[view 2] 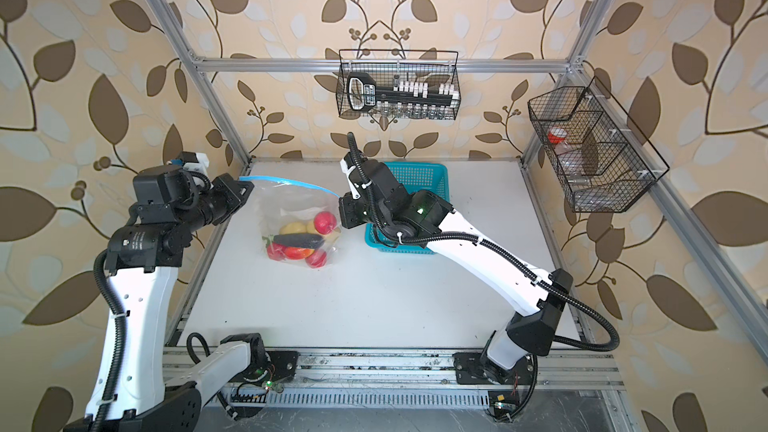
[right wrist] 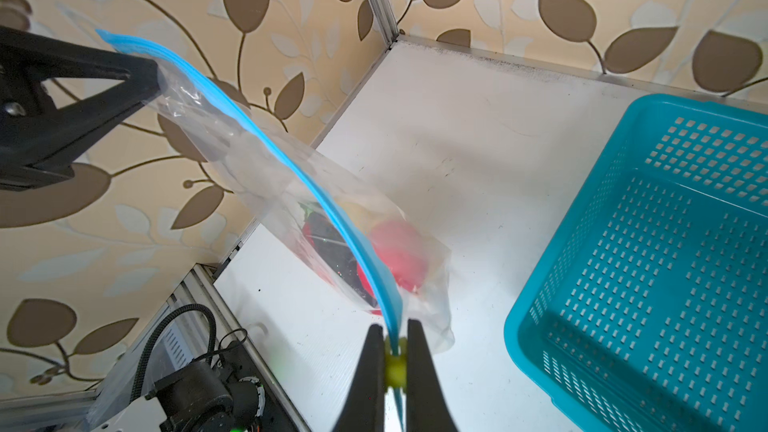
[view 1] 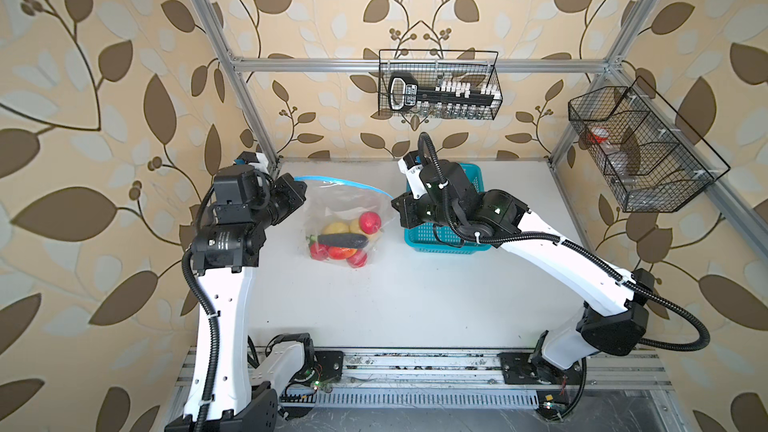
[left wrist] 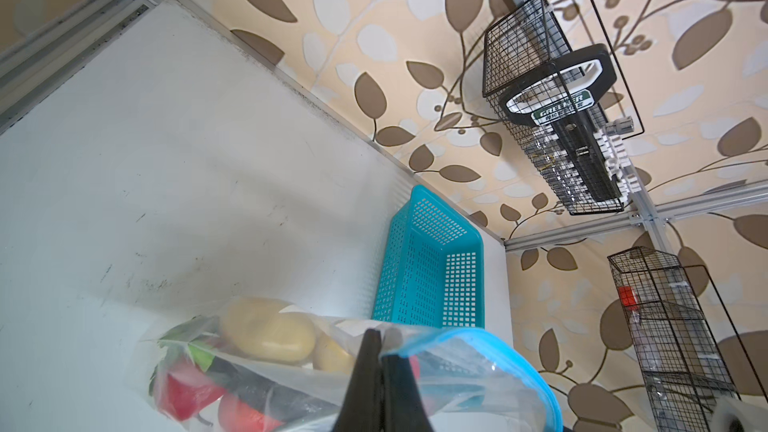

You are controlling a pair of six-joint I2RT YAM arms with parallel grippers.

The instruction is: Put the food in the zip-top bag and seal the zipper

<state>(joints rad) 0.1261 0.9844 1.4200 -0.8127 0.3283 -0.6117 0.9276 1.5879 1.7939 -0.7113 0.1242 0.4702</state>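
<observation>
My left gripper moves down and outward to the tabletop near the back wall (view 1: pixel 331 171) (left wrist: pixel 268 168) next and releases the bag's corner. The filled bag's slider is at the zipper's end.
The clear zip-top bag (view 1: pixel 347 205) (view 2: pixel 293 207) hangs above the white table between both grippers. The food lies in its bottom: a red tomato (view 1: pixel 370 222), a dark eggplant (view 1: pixel 343 240), a yellow potato (view 1: pixel 336 228) and more red pieces. The light-blue zipper (view 1: pixel 345 181) (right wrist: pixel 266 139) runs as one curved band along the bag's top edge. My left gripper (view 1: pixel 301 185) (left wrist: pixel 380 336) is shut on the bag's corner at the zipper's left end. My right gripper (view 1: pixel 395 201) (right wrist: pixel 392 332) is shut on the yellowish slider (right wrist: pixel 394 363) at the right end.
The turquoise perforated basket (view 1: pixel 440 238) (right wrist: pixel 665 243) stands just right of the bag, under my right arm, and looks empty in the wrist views. Two black wire baskets (view 1: pixel 440 85) (view 1: pixel 640 151) hang on the back and right walls. Aluminium frame posts stand at the table's back corners.
</observation>
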